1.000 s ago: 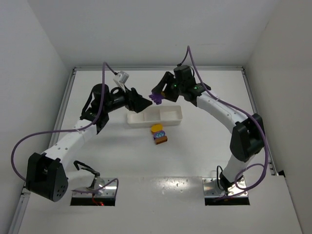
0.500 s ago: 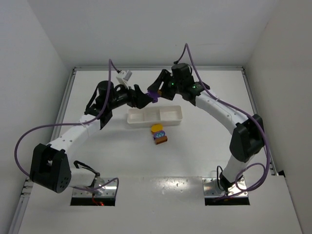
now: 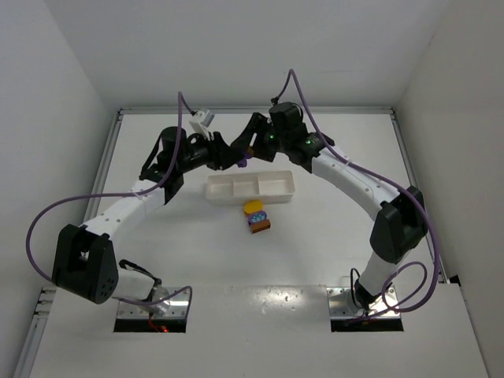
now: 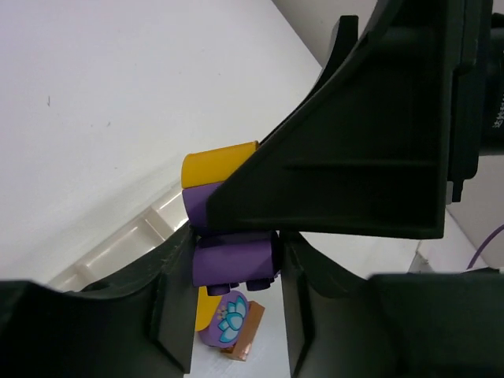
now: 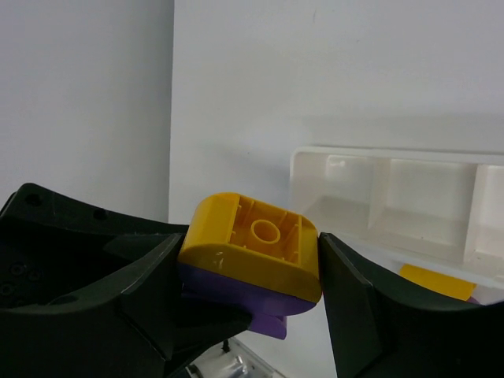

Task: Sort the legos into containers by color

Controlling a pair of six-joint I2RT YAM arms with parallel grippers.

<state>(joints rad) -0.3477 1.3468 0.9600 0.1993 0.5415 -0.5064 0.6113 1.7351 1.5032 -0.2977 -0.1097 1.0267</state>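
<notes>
The left gripper pulls to the left in the top view next, lowers and releases the lowest purple brick (image 5: 268, 303). The white tray's empty end section lies below and that way.
Behind the white tray (image 3: 291, 189) my two grippers meet in the air over a small stack of legos (image 3: 246, 160). My right gripper (image 5: 250, 260) is shut on the yellow brick (image 5: 252, 240) on top, with a purple brick (image 5: 268, 303) stuck beneath it. My left gripper (image 4: 235, 291) is shut on the lowest purple brick (image 4: 234, 264), its fingers (image 4: 169, 307) touching both sides. The yellow brick (image 4: 216, 165) shows above it. A second stack (image 3: 256, 214) of yellow, purple and brown legos sits on the table in front of the tray. The tray's compartments (image 5: 409, 197) look empty.
The tray lies crosswise at the table's middle, directly under and in front of both grippers. White walls close the table on three sides. Purple cables loop above both arms. The arm bases (image 3: 150, 303) stand at the near edge.
My left gripper moved right to the held stack and closed on its bottom purple brick. The right gripper drifted slightly left and back, still holding the stack.
</notes>
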